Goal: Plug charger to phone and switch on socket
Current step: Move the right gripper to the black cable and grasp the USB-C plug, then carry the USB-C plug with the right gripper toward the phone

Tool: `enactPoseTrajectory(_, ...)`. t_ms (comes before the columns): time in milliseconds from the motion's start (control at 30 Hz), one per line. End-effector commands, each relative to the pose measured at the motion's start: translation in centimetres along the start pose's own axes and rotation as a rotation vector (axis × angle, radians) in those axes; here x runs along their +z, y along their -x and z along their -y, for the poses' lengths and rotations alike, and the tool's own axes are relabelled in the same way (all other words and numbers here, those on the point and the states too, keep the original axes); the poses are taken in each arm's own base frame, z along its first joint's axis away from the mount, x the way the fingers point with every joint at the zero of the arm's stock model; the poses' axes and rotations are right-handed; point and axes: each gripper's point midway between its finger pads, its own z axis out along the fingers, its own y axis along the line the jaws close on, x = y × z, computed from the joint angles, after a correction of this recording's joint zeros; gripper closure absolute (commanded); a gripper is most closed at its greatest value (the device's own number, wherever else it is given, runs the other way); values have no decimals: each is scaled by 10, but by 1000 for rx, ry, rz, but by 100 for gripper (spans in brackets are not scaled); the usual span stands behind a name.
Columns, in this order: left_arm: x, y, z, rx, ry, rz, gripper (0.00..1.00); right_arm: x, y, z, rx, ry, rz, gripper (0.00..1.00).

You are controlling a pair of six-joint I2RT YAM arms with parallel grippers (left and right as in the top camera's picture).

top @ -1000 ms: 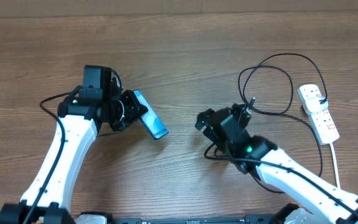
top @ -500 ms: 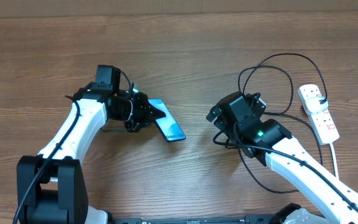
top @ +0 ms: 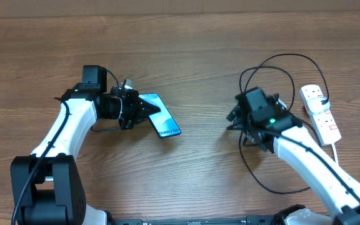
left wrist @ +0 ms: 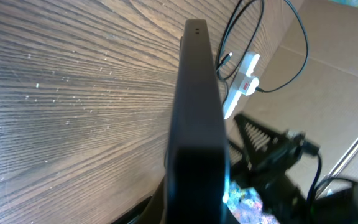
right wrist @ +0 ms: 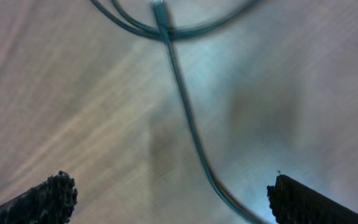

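The connector's cable end gets my right gripper outward and down onto it next, since only thin cable lies between my open fingers.
My left gripper (top: 141, 110) is shut on the phone (top: 162, 120), a slim handset with a cyan screen, and holds it tilted down, well above the wood. The left wrist view shows the phone (left wrist: 197, 118) edge-on between the jaws. The charger (top: 269, 75) is a thin black cable looping at the right. My right gripper (top: 236, 116) hovers over it, open and empty. In the right wrist view the cable (right wrist: 185, 118) runs between the spread fingertips (right wrist: 58, 194), with its connector tip (right wrist: 160, 11) further ahead. The socket (top: 320, 112) is a white power strip at the far right.
The power strip's thick white cord (top: 337, 164) runs toward the front edge. A cardboard wall (top: 180, 6) bounds the table's back. The strip (left wrist: 241, 84) and my right arm (left wrist: 272, 155) show beyond the phone in the left wrist view.
My left gripper has turned and drawn the phone slightly back and left. My right gripper has moved right, over the cable loop near the connector.
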Motion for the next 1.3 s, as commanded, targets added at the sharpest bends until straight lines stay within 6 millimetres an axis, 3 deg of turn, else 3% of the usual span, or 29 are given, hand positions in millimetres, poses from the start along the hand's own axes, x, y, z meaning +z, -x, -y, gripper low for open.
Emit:
enactPoseTrajectory(0, 1, -1, 2, 33, -5, -5, 96, 22, 7, -11, -160, 38, -56, 0)
enactPoseTrajectory(67, 1, -1, 2, 34, -3, -4, 96, 34, 16, -10, -155, 26, -41, 1)
enactPoseTrajectory(233, 1, 0, 1, 34, 1, -1, 96, 64, 40, -5, -106, 6, -13, 18)
enactPoseTrajectory(467, 1, 2, -1, 35, 16, 12, 96, 98, 37, -14, -199, 22, -22, 24)
enactPoseTrajectory(667, 1, 3, -1, 30, 15, 13, 96, 124, 32, -14, -201, 11, -33, 45)
enactPoseTrajectory(733, 1, 3, -1, 31, 15, 13, 96, 127, 30, -14, -201, 11, -43, 58)
enactPoseTrajectory(833, 0, 4, -1, 29, 14, 16, 96, 127, 23, -15, -202, 25, -78, 87)
enactPoseTrajectory(933, 0, 3, -1, 29, 13, 15, 96, 126, 10, -16, -203, 48, -147, 96)
enactPoseTrajectory(1067, 0, 3, 4, 56, -12, 7, 96, 122, -4, -11, -204, 40, -221, 96)
enactPoseTrajectory(1267, -3, -4, 42, 261, -207, -46, 96, 89, -15, -14, -312, 60, -337, 96)
